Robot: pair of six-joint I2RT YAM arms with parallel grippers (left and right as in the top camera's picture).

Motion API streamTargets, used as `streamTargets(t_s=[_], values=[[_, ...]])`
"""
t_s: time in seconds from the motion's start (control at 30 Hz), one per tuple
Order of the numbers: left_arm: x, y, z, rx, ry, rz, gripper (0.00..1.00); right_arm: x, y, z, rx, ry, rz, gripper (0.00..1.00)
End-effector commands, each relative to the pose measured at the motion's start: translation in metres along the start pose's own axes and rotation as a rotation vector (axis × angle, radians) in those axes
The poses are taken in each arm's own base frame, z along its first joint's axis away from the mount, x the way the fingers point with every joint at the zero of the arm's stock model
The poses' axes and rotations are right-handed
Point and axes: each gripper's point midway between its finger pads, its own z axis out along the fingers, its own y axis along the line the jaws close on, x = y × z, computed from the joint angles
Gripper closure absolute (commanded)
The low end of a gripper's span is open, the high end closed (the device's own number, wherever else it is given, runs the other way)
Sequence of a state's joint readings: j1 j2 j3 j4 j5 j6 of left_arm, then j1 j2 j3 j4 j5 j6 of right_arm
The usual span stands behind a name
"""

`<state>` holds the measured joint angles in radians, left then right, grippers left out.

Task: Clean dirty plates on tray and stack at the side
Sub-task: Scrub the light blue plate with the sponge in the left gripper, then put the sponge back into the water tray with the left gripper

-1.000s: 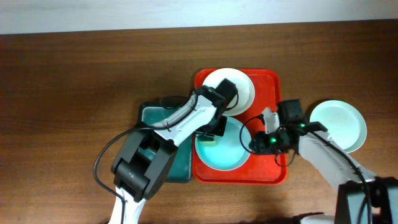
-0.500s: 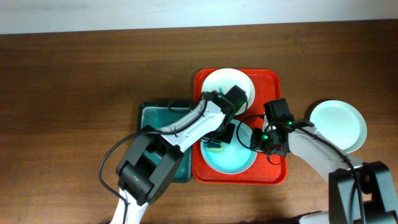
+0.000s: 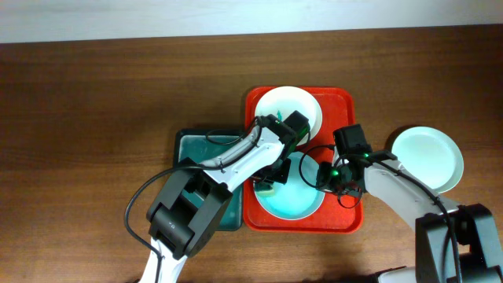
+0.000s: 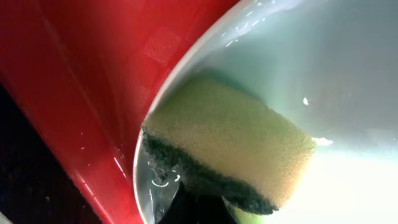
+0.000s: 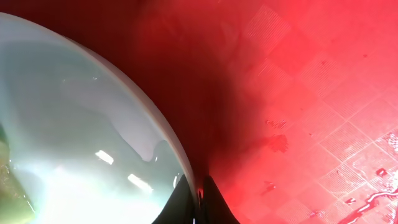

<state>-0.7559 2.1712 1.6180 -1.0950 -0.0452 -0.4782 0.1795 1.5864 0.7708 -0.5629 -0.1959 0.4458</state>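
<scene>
The teal basin is to my left gripper's left in the overhead view. I will lift this gripper clear of the plate's rim, swing over the basin and release the sponge.
The red tray point(image 3: 343, 102) holds two plates. The back plate point(image 3: 281, 105) is white and partly under my left wrist. The front plate point(image 3: 297, 206) is pale mint. My left gripper point(image 3: 273, 178) is shut on a yellow sponge point(image 3: 266, 185) with a dark green scrub side and presses it inside the front plate near its left rim; the sponge point(image 4: 230, 143) fills the left wrist view. My right gripper point(image 3: 324, 181) is shut on the front plate's right rim point(image 5: 186, 168). A third plate point(image 3: 428, 157) lies on the table right of the tray.
A dark teal basin point(image 3: 206, 185) stands against the tray's left side, partly under my left arm. The tray floor point(image 5: 311, 93) right of the front plate is wet and bare. Brown wooden table point(image 3: 94, 118) lies all around.
My right gripper has moved in and closed on the front plate's right rim. The plate has shifted slightly right and forward. My left gripper with the sponge has moved across the plate's left part.
</scene>
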Motion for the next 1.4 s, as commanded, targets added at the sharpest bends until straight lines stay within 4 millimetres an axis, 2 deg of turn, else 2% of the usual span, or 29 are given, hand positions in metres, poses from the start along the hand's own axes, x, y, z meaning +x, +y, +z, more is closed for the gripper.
streamTargets(t_s=[0.0, 0.07, 0.1, 0.17, 0.37, 0.47, 0.5, 0.6, 0.63, 0.73, 0.8, 0.9, 1.0, 1.07, 1.13, 1.23, 1.3, 1.37], values=[[0.005, 0.002, 0.034, 0.039, 0.071, -0.053, 1.00, 0.008, -0.035, 0.008, 0.165, 0.004, 0.047, 0.96], [0.004, -0.023, 0.031, 0.173, 0.086, -0.039, 1.00, 0.008, -0.035, 0.008, 0.165, 0.005, 0.047, 0.96], [0.005, -0.050, 0.024, 0.328, 0.106, 0.004, 1.00, 0.008, -0.035, 0.008, 0.165, 0.006, 0.047, 0.96], [0.007, -0.068, 0.017, 0.424, 0.120, 0.026, 1.00, 0.008, -0.035, 0.008, 0.165, 0.006, 0.047, 0.96], [0.010, -0.089, 0.006, 0.560, 0.129, 0.108, 1.00, 0.008, -0.035, 0.008, 0.165, 0.005, 0.047, 0.96], [0.009, -0.088, 0.007, 0.556, 0.119, 0.128, 1.00, 0.009, -0.035, 0.007, 0.166, 0.008, 0.048, 0.96], [0.005, -0.082, 0.010, 0.516, 0.102, 0.123, 1.00, 0.009, -0.035, 0.007, 0.167, 0.009, 0.048, 0.96], [-0.019, -0.033, 0.028, 0.270, 0.004, 0.057, 1.00, 0.009, -0.035, 0.007, 0.167, 0.010, 0.048, 0.96], [-0.030, -0.005, 0.030, 0.145, -0.034, 0.003, 1.00, 0.010, -0.035, 0.007, 0.168, 0.011, 0.048, 0.96], [-0.043, 0.026, 0.024, 0.012, -0.078, -0.026, 1.00, 0.010, -0.035, 0.007, 0.168, 0.012, 0.048, 0.96], [-0.050, 0.037, 0.015, -0.046, -0.100, -0.030, 1.00, 0.010, -0.035, 0.007, 0.168, 0.011, 0.048, 0.96], [-0.055, 0.037, 0.001, -0.054, -0.111, -0.047, 1.00, 0.010, -0.035, 0.007, 0.168, 0.011, 0.048, 0.96], [-0.053, 0.013, -0.018, 0.070, -0.077, -0.039, 1.00, 0.010, -0.035, 0.007, 0.169, 0.012, 0.048, 0.96], [-0.051, -0.007, -0.039, 0.193, -0.054, 0.001, 1.00, 0.010, -0.035, 0.007, 0.169, 0.012, 0.048, 0.96], [-0.048, -0.007, -0.062, 0.216, -0.056, 0.021, 1.00, 0.011, -0.036, 0.007, 0.170, 0.015, 0.048, 0.96], [-0.040, 0.021, -0.103, 0.193, -0.089, 0.018, 1.00, 0.012, -0.036, 0.007, 0.172, 0.020, 0.030, 0.96], [-0.037, 0.054, -0.120, 0.115, -0.115, -0.025, 1.00, 0.012, -0.036, 0.007, 0.172, 0.020, 0.030, 0.96], [-0.032, 0.094, -0.125, 0.010, -0.109, -0.078, 1.00, 0.012, -0.036, 0.007, 0.172, 0.020, 0.030, 0.96]])
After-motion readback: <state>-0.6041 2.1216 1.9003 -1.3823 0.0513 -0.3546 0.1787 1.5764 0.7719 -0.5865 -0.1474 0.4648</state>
